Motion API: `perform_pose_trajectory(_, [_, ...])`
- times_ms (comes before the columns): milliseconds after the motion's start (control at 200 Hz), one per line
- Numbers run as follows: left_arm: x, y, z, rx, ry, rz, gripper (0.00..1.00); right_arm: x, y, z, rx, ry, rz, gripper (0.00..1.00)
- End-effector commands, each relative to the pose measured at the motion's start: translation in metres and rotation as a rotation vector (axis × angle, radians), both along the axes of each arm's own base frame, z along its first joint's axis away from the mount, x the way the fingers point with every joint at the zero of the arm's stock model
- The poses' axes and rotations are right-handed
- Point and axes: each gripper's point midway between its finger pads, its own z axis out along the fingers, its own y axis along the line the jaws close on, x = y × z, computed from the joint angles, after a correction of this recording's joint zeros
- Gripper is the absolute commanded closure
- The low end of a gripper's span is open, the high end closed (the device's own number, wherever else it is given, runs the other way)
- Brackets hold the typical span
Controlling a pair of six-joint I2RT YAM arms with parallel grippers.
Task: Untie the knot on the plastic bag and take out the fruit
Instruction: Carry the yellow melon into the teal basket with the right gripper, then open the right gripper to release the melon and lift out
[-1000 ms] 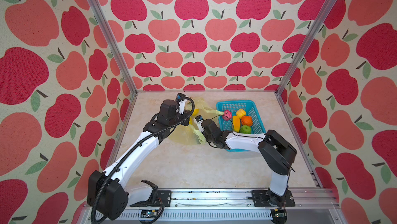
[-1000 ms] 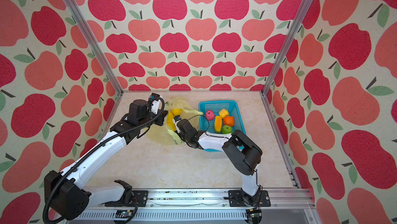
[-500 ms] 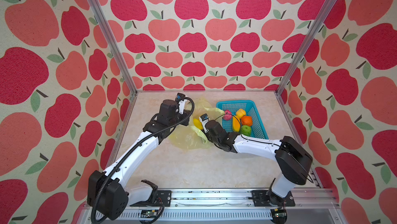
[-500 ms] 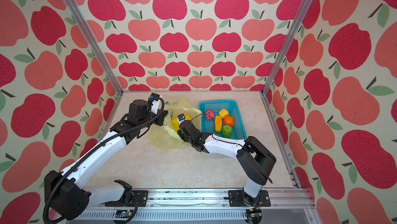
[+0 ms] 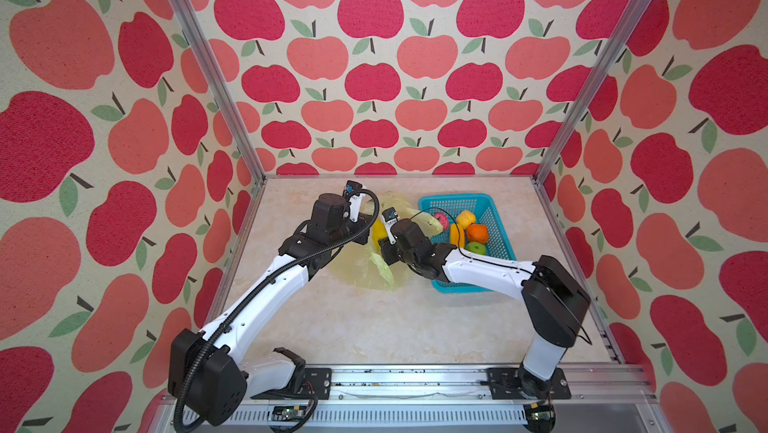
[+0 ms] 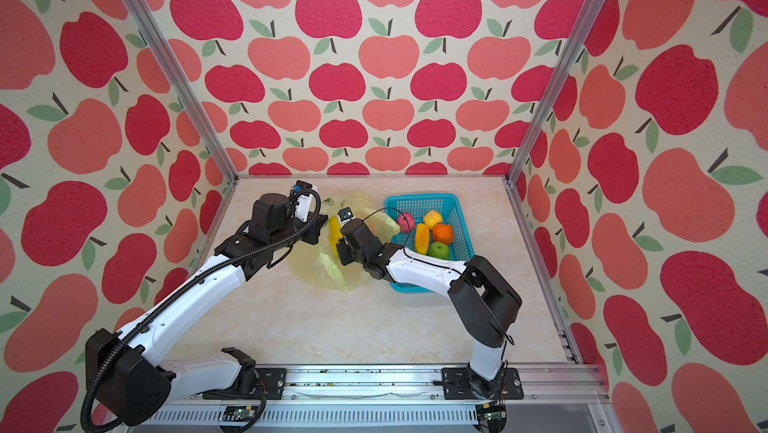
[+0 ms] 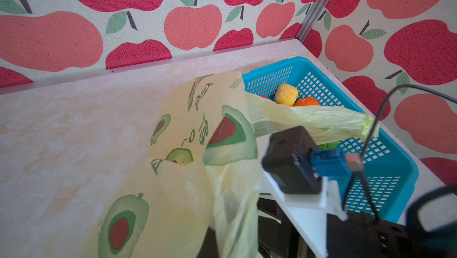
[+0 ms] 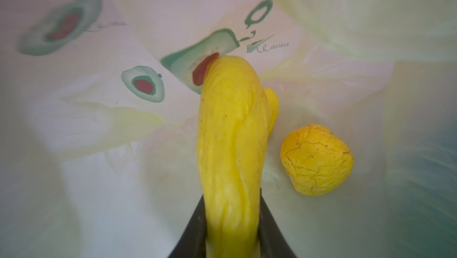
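My right gripper will next lift from the bag (image 5: 361, 271), swing over the bare bottom of the basket, go down and release the long yellow fruit, because the basket is under that gripper's arm.
The yellow-green plastic bag (image 5: 361, 271) (image 6: 328, 275) lies crumpled mid-table, its mouth held up. My left gripper (image 5: 366, 224) (image 7: 236, 243) is shut on the bag's edge (image 7: 232, 214). My right gripper (image 5: 384, 240) (image 8: 232, 234) reaches inside the bag and is shut on a long yellow fruit (image 8: 232, 133) (image 5: 378, 230) (image 6: 335, 229). A round yellow fruit (image 8: 316, 160) lies on the film beside it. One handle loop (image 7: 309, 118) drapes over the basket. The knot is out of view.
A turquoise perforated basket (image 5: 455, 198) (image 6: 419, 199) (image 7: 395, 160) stands right of the bag with several fruits in it. The right arm's wrist camera (image 7: 291, 157) sits close to my left gripper. Apple-print walls enclose the table on three sides.
The right arm has shifted a little, its elbow swinging right and toward the front, then partway back. Its gripper has risen up at the bag mouth, with the long yellow fruit. The left arm holds still.
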Motion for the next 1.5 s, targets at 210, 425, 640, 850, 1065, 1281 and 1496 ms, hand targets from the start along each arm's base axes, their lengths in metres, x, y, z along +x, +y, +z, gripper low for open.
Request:
perform_pose_trajectory(210, [0.004,0.009,0.002,0.036,-0.037,0.033,1.0,-0.07,-0.086,0.071,0.082,-0.173,0.047,0.96])
perform_pose_trajectory(425, [0.004,0.011,0.002,0.034,-0.033,0.041,1.0,-0.089,-0.181,0.091,0.098,-0.261,-0.118,0.94])
perform_pose_trajectory(640, [0.002,0.012,-0.001,0.032,-0.027,0.039,1.0,-0.074,-0.259,0.06,0.104,-0.188,-0.383,0.95])
perform_pose_trajectory(850, [-0.002,0.011,0.002,0.022,-0.034,0.029,1.0,-0.046,-0.255,0.009,0.132,0.042,-0.416,0.97])
perform_pose_trajectory(1065, [-0.005,0.009,0.005,0.014,-0.04,0.011,1.0,-0.011,-0.217,-0.028,0.105,0.186,-0.359,0.98])
perform_pose_trajectory(1281, [-0.008,0.006,0.006,0.008,-0.059,-0.009,1.0,0.026,-0.194,-0.067,0.066,0.263,-0.379,0.99])
perform_pose_trajectory(1496, [-0.01,0.004,0.008,0.01,-0.068,-0.022,1.0,0.051,-0.174,-0.099,0.043,0.353,-0.377,0.88])
